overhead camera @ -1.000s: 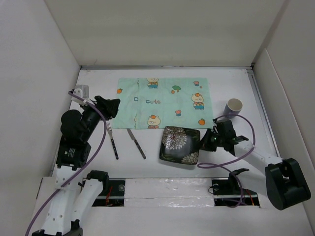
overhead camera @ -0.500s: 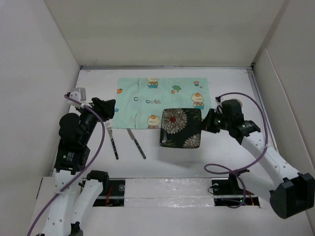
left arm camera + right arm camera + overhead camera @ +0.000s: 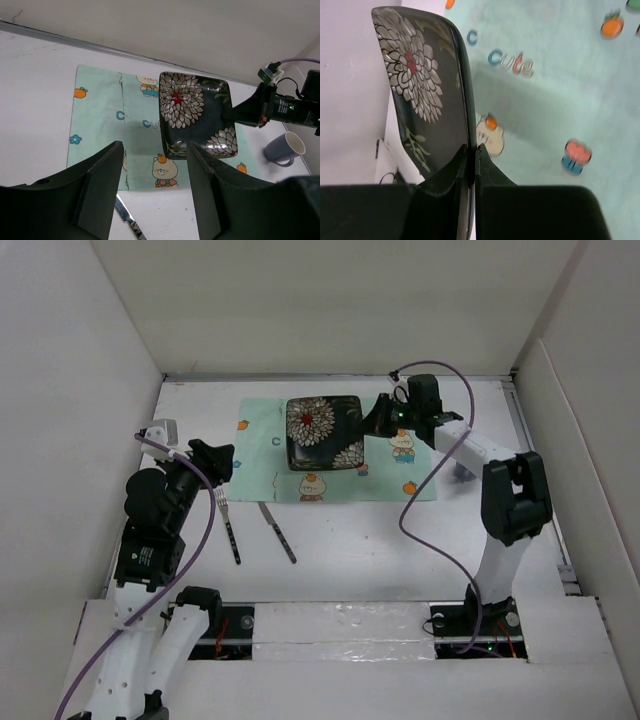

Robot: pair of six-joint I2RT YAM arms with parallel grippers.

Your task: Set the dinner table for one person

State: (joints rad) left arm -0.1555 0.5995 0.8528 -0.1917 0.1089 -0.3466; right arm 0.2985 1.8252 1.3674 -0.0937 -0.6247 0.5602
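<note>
My right gripper lowers the hanging plate onto the Cute lettering on the mint-green mat below it next and releases the plate's rim.
The dinner table is a plain white top with white walls. A black square plate with white flowers hangs just over the mint-green bear mat. My right gripper is shut on the plate's right rim. In the right wrist view the jaws pinch the rim of the plate, with the mat below. My left gripper is open and empty at the left, above the fork. The left wrist view shows the plate beyond my open left gripper.
A knife lies next to the fork, in front of the mat; its blade also shows in the left wrist view. A grey-blue mug stands right of the mat, mostly hidden by my right arm in the top view.
My right arm has lifted the plate from the table's front middle and carried it back and left over the mat. My left arm has barely moved.
</note>
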